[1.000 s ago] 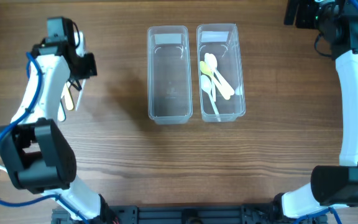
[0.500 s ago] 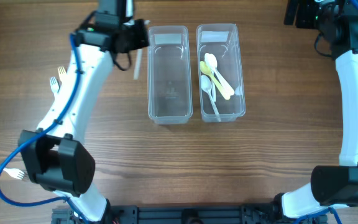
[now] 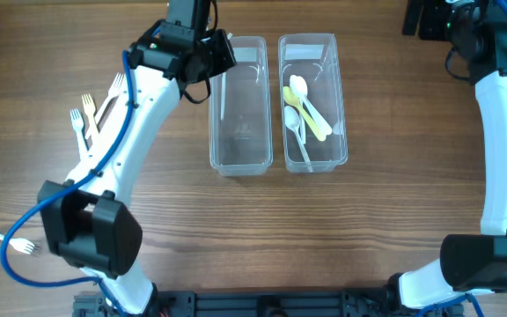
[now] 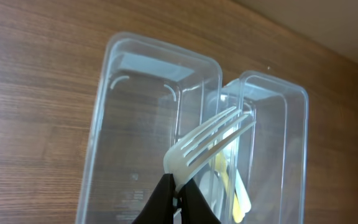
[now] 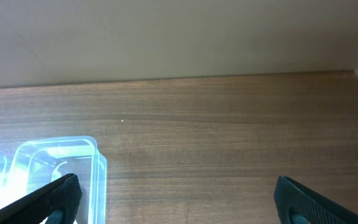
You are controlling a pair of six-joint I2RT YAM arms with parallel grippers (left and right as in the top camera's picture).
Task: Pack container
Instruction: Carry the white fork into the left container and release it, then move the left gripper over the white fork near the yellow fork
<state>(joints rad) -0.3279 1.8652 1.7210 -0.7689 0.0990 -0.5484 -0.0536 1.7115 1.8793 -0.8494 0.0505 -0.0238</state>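
I should lower my left gripper next toward the bottom of the empty container point(image 4: 143, 124) and let go of the white plastic fork point(image 4: 205, 143) inside, because the spoons are already in the other container.
Two clear plastic containers stand side by side at the table's far middle. The left container point(image 3: 238, 132) point(image 4: 138, 134) is empty. The right container point(image 3: 313, 123) point(image 4: 278, 155) holds several white and yellow spoons point(image 3: 304, 110). My left gripper point(image 3: 214, 66) point(image 4: 180, 190) is shut on a white plastic fork point(image 4: 205, 143), held above the left container's far end, its tines pointing up and right. My right gripper point(image 5: 176, 193) is open and empty at the far right, above bare table, with the right container's corner point(image 5: 73, 162) at its left.
Loose forks lie on the table at the left: a yellow fork point(image 3: 87, 106), a white fork point(image 3: 77, 123), and another white fork point(image 3: 20, 246) at the front left edge. A blue cable runs along the left arm.
My left arm swung from the far left of the table, right and back, carrying the fork to above the left container. The right arm has not moved.
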